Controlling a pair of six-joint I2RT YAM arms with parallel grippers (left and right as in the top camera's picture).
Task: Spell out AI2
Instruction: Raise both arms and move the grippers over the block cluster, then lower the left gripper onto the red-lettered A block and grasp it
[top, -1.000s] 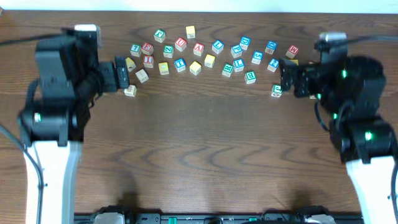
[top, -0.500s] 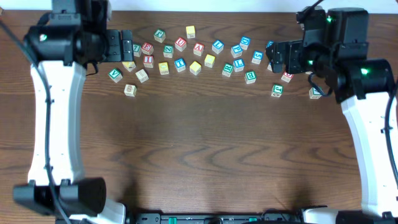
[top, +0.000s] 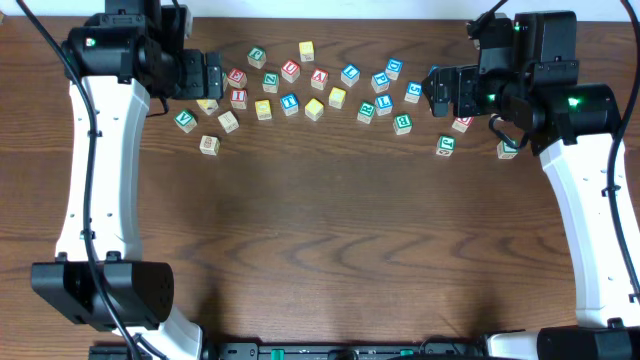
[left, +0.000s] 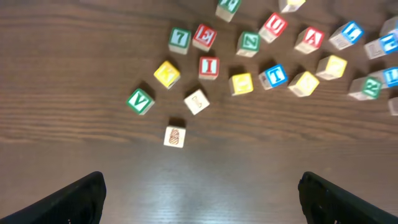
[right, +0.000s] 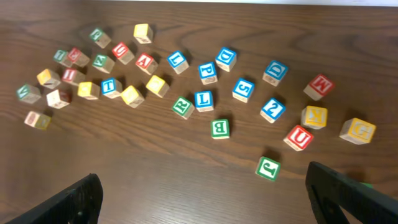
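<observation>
My left gripper should swing to the right in the overhead view, past the red U block (top: 238, 97), before it goes down over the red A block.
The red A block (top: 319, 76) lies in the far row of lettered blocks; it also shows in the left wrist view (left: 309, 39) and the right wrist view (right: 146, 61). The red I block (top: 238, 97) lies left of it, also in the left wrist view (left: 209, 67). The blue 2 block (right: 272, 109) lies on the right of the cluster; in the overhead view my right gripper hides it. My left gripper (top: 205, 78) (left: 202, 202) is open and empty, high above the cluster's left end. My right gripper (top: 440, 92) (right: 205, 199) is open and empty, high above the right end.
Several other letter blocks are scattered along the far side of the wooden table. A green V block (top: 185, 121) and a pale block (top: 209, 145) lie nearest on the left. A green J block (top: 445, 145) and a green block (top: 508, 150) lie nearest on the right.
Both arms have come down and swung toward the far edge, so both grippers now hover lower over the block cluster. No block has moved.
</observation>
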